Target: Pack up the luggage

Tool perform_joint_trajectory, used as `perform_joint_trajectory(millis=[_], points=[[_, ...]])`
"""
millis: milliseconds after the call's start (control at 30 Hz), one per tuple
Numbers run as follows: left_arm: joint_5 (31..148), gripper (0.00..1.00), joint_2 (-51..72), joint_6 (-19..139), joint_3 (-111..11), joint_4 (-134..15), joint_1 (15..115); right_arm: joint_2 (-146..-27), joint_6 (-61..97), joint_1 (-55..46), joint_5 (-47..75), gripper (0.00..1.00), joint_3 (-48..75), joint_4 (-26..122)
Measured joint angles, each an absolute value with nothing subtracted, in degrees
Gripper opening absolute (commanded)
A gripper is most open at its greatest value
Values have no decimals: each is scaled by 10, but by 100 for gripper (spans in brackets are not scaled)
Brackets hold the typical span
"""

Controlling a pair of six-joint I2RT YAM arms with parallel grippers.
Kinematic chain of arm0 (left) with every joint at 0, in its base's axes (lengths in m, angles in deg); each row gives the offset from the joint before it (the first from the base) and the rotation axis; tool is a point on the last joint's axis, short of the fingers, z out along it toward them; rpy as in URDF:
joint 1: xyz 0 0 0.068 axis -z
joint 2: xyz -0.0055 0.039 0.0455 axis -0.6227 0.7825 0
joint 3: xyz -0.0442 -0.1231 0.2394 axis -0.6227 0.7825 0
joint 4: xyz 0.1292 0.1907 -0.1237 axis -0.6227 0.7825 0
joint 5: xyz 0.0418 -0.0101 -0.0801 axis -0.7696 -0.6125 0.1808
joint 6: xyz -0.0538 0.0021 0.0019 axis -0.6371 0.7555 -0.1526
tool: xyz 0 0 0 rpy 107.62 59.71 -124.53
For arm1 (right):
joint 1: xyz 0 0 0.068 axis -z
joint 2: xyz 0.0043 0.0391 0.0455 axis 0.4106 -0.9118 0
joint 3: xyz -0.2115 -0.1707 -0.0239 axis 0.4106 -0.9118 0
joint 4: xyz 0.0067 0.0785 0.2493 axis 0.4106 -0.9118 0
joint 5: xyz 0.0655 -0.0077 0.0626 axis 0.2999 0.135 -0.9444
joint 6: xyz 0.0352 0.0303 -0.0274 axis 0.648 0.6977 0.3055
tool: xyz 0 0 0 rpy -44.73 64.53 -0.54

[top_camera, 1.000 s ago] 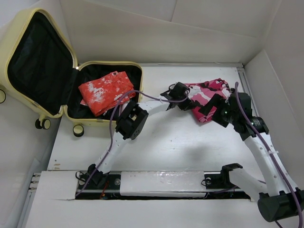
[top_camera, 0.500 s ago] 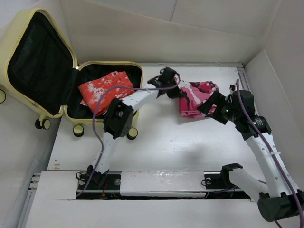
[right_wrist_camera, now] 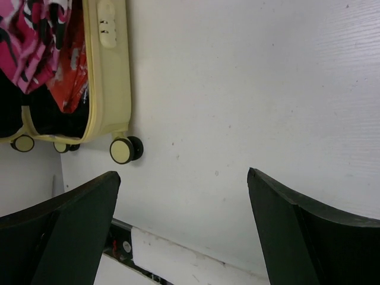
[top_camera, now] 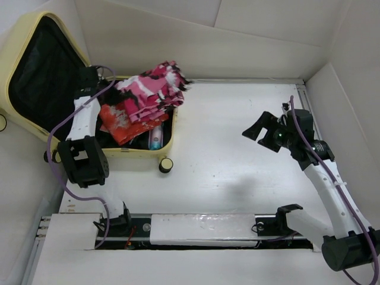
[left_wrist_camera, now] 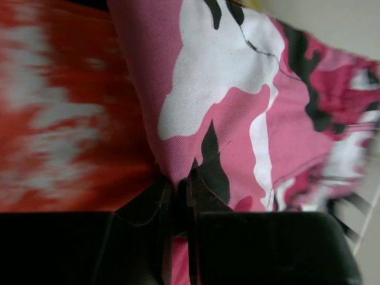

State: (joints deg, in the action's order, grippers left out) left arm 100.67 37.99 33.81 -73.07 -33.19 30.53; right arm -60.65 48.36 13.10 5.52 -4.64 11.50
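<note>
My left gripper should move toward the lid and a little back, over the orange garment (left_wrist_camera: 59, 119), because the pink camouflage garment sticks out past the luggage's far corner.
The pale yellow luggage (top_camera: 127, 151) lies open at the table's far left, its black-lined lid (top_camera: 41, 77) standing up. An orange-and-white garment (top_camera: 122, 119) lies in its lower half. My left gripper (top_camera: 107, 83) is shut on a pink camouflage garment (top_camera: 151, 89) and holds it over the open luggage. In the left wrist view the gripper (left_wrist_camera: 178, 184) pinches a fold of the pink cloth (left_wrist_camera: 237, 119), with the orange garment (left_wrist_camera: 59, 119) blurred behind. My right gripper (top_camera: 254, 126) is open and empty above the table at the right; in its wrist view (right_wrist_camera: 181, 175) only bare table lies between its fingers.
A small pale item (top_camera: 155, 139) lies in the luggage near its front rim. A caster wheel (top_camera: 166, 164) sticks out onto the table; it also shows in the right wrist view (right_wrist_camera: 122, 149). White walls enclose the table. The rail (top_camera: 202, 228) with the arm bases runs along the near edge.
My left gripper has carried the pink garment from the table's middle leftward to above the open luggage. My right gripper has stayed open and moved slightly left.
</note>
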Motion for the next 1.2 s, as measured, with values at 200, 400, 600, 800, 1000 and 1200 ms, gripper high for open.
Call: perform_joint_trajectory(millis=[200,400,600,800,1000,1200], points=[[991,0,377,374,-677,-319,231,-613,480,128,52,94,-46,115],[945,0,376,403,-679,-310,238,-619,478,122,52,94,-46,115],[860,0,372,402,-705,-265,244,-620,473,121,48,94,-46,115],[780,45,350,391,-718,-223,242,-626,470,107,35,94,-46,122],[753,59,300,385,-712,-194,243,-663,469,64,11,72,-45,145],[769,52,134,384,-699,-175,304,-729,474,-42,-18,10,-19,204]])
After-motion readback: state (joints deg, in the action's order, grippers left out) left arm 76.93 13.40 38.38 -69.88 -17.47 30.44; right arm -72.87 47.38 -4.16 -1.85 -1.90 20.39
